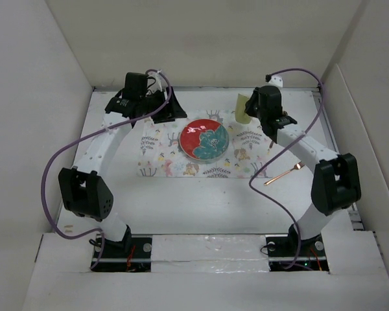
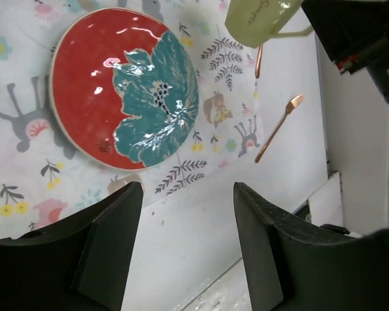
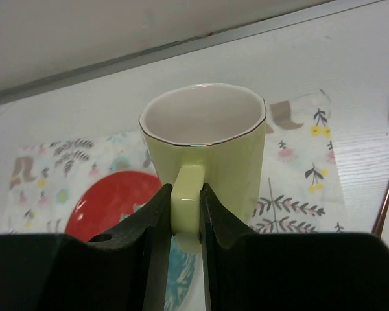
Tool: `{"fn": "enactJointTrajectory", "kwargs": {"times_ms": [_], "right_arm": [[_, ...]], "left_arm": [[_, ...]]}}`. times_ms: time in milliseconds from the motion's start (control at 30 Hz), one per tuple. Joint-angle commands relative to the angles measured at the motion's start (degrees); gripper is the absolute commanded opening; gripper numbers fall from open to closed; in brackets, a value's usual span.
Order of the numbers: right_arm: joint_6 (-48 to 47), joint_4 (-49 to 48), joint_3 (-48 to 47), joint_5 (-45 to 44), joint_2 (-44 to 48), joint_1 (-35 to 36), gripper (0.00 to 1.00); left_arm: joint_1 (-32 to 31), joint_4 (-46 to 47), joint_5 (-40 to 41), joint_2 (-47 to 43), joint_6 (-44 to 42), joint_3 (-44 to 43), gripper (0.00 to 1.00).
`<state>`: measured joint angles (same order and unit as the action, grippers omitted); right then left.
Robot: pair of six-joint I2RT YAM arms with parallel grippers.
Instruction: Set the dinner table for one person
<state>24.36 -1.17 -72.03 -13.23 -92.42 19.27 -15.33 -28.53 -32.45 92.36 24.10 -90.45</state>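
The mat's free far corner is below my right gripper and to its right in the wrist view. My right gripper needs to lower toward that corner next and release the mug (image 3: 204,133) there.
The white dinner table (image 1: 201,201) carries a floral placemat (image 1: 159,162) with a red plate with a teal flower (image 1: 205,139) at its middle. My right gripper (image 3: 186,188) is shut on the handle of a pale yellow-green mug (image 3: 204,133), holding it upright over the placemat's far right part (image 1: 242,107). The mug is lifted well clear of the mat. My left gripper (image 2: 187,188) is open and empty, raised over the mat's far left, looking down on the plate (image 2: 123,84). A copper fork (image 1: 285,173) lies on the table right of the mat.
A second thin copper utensil (image 2: 259,61) lies by the mat's right edge, below the mug, partly hidden. White enclosure walls (image 1: 45,129) stand close on the left, back and right. Purple cables (image 1: 52,175) loop from both arms.
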Motion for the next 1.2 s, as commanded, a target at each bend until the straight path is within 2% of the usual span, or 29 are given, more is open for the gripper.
{"fn": "enactJointTrajectory", "kwargs": {"times_ms": [0, 233, 467, 633, 933, 1100, 1167], "right_arm": [[-0.4, -12.1, -6.8, -7.4, -5.7, -1.2, 0.00], [-3.7, -11.6, -18.1, -8.7, -16.5, -4.1, 0.00], [-8.5, -10.3, -25.7, -9.3, -22.3, -5.7, 0.00], [-10.2, -10.3, -24.9, -8.5, -23.9, -6.3, 0.00], [-9.1, -10.7, -18.0, -8.8, -23.1, -5.8, 0.00], [-8.5, -9.0, -17.8, -9.3, -22.6, -5.3, 0.00], [-8.0, -5.4, -19.5, -9.2, -23.4, -5.3, 0.00]], "left_arm": [[0.0, -2.2, 3.1, -5.6, -5.7, 0.0, 0.54], [0.0, -2.8, 2.7, -7.4, -7.7, 2.9, 0.54], [0.0, -1.2, 1.4, -7.0, -7.0, 5.3, 0.54], [0.0, 0.0, 0.9, -5.8, -6.6, 6.3, 0.54], [0.0, 2.2, -0.7, -4.6, -5.7, 7.7, 0.54], [0.0, 2.7, -0.4, -5.2, -5.7, 9.1, 0.54], [0.0, 2.6, -0.3, -5.4, -5.7, 9.5, 0.54]]}}
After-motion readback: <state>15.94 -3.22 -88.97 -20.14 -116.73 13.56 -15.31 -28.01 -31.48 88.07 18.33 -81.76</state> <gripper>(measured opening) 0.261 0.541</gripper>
